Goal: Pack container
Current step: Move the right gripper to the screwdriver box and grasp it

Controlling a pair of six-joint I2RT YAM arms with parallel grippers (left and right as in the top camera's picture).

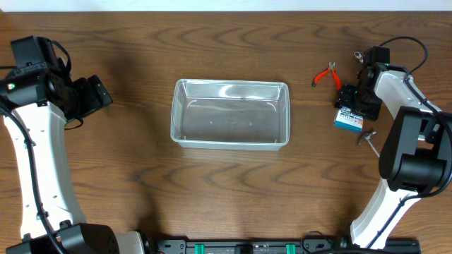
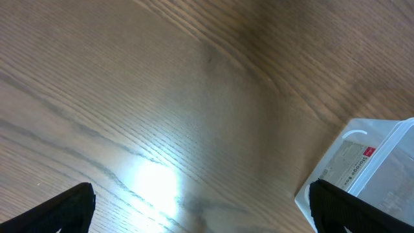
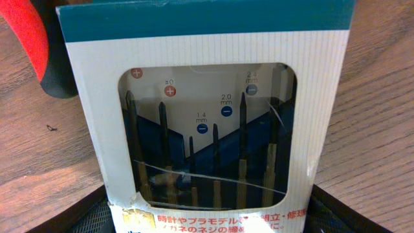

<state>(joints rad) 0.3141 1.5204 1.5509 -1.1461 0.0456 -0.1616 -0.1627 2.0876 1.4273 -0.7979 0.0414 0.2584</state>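
Observation:
I will lift my right gripper, swing left in the overhead view, lower and release the screwdriver box [image 1: 347,118] on the container's bare bottom.
The clear plastic container [image 1: 175,113] stands empty at the table's middle; one corner shows in the left wrist view [image 2: 362,162]. My left gripper [image 1: 99,95] is open and empty, above bare wood to the container's left [image 2: 202,207]. My right gripper [image 1: 353,102] is at the far right, holding a blue-and-white screwdriver box [image 1: 347,118]. In the right wrist view the box [image 3: 207,77] fills the space between the fingers [image 3: 208,213], which are shut on its edges. The box is close to the table.
Red-handled pliers [image 1: 325,74] lie just left of the right gripper, and their handle shows beside the box [image 3: 39,52]. A small metal tool [image 1: 367,137] lies in front of the box. The right arm's base stands at the near edge, right of the middle.

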